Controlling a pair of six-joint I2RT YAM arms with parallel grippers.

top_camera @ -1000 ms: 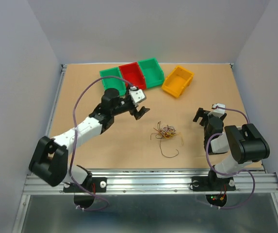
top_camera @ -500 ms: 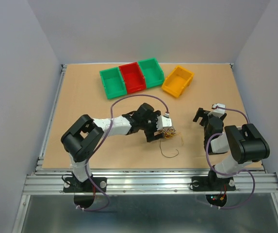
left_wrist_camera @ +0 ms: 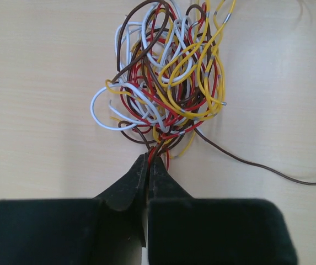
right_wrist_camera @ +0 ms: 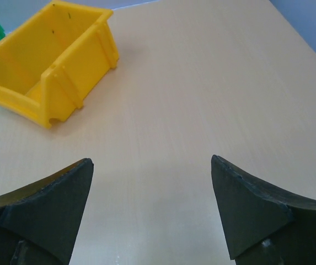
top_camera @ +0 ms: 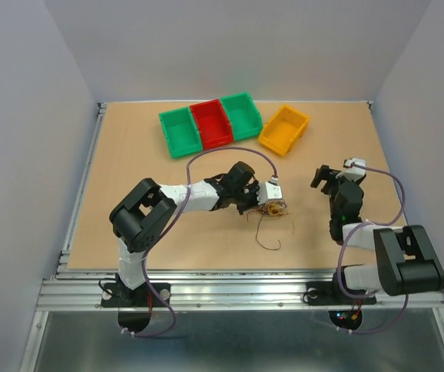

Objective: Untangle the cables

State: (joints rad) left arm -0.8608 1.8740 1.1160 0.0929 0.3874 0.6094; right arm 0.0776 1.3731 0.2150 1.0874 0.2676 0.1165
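Note:
I will next lift the red and brown wires over the bare tabletop before the red bin and release them, because that spot is outward of my left gripper, to its left in the top view.
The cables (left_wrist_camera: 166,72) are a small loose tangle of thin brown, white, red and yellow wires lying on the table, also seen mid-table from the top camera as the cables (top_camera: 274,209). One brown strand (left_wrist_camera: 257,165) trails away to the right. My left gripper (left_wrist_camera: 150,161) is at the tangle's near edge, shut on a few red and brown strands. From above, the left gripper (top_camera: 263,201) sits against the left side of the tangle. My right gripper (right_wrist_camera: 152,165) stands open over bare table, and the top camera shows the right gripper (top_camera: 328,178) well to the right of the cables.
A green bin (top_camera: 180,132), a red bin (top_camera: 211,124) and a second green bin (top_camera: 242,116) stand in a row at the back. A yellow bin (top_camera: 283,129) stands right of them, and this yellow bin (right_wrist_camera: 47,61) shows ahead-left of my right gripper.
My left arm swung right and down to the tangle, and its gripper went from open to shut on strands. The right arm shifted slightly, still open.

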